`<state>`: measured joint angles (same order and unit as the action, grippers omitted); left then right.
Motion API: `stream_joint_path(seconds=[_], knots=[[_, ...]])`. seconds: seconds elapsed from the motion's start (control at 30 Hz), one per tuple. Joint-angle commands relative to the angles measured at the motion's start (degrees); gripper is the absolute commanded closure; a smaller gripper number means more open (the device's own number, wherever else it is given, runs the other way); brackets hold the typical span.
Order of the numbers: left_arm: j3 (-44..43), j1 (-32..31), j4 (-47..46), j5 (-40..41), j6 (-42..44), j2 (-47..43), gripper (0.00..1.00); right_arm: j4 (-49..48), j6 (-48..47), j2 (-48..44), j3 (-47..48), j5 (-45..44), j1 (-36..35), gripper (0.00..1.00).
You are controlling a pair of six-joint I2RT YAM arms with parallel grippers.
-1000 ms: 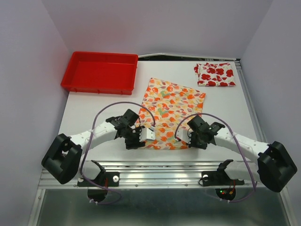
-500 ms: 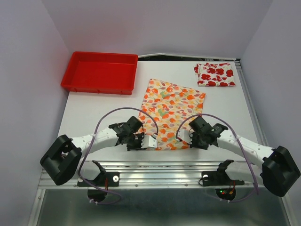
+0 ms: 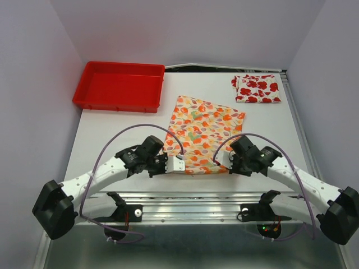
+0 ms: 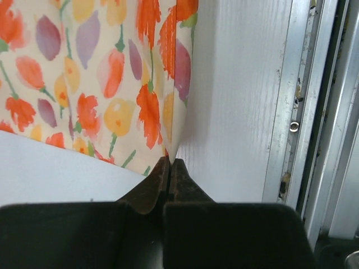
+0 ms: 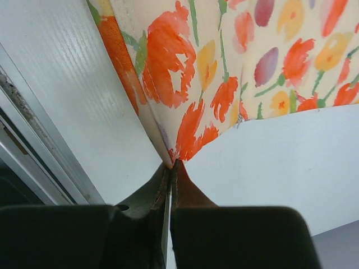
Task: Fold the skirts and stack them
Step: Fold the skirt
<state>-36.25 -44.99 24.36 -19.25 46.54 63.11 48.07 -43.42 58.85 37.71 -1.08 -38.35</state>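
Observation:
The pinched corner goes up and outward in my right gripper next, then down for release at the cream skirt's far corner (image 3: 242, 115), outward of the gripper.
The cream skirt (image 3: 203, 130) with small orange, red and yellow marks lies spread in the middle of the table. My left gripper (image 3: 168, 164) is shut on its near left corner; in the left wrist view the cloth (image 4: 106, 84) rises from my closed fingertips (image 4: 169, 163). My right gripper (image 3: 229, 162) is shut on the near right corner, and the right wrist view shows that corner (image 5: 185, 101) pinched at my fingertips (image 5: 173, 164). The white skirt with big red flowers (image 3: 257, 88) lies folded at the back right.
A red plastic tray (image 3: 120, 86) stands at the back left. The metal rail (image 3: 190, 199) runs along the near table edge just behind both grippers. Lilac walls close in the left, right and back sides.
Both grippers closed on the near corners of the cream skirt. Both arms moved higher and forward, and the skirt's near edge is drawn in slightly.

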Motion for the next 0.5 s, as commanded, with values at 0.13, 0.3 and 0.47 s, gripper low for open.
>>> stream_joint_path(seconds=[0.13, 0.3, 0.47], knots=[[-8.3, 1.2, 10.7, 0.2, -3.5, -6.2, 1.0, 8.7, 1.1, -4.5, 6.6, -3.2, -0.3, 0.99], [-13.3, 1.3, 16.0, -0.1, -3.2, -9.1, 1.0, 13.4, 2.9, -6.0, 11.5, -3.3, -0.3, 0.99], [-18.3, 1.4, 19.1, 0.7, -3.7, -9.4, 1.0, 16.3, 3.5, -6.9, 14.7, -4.1, -0.3, 0.99]])
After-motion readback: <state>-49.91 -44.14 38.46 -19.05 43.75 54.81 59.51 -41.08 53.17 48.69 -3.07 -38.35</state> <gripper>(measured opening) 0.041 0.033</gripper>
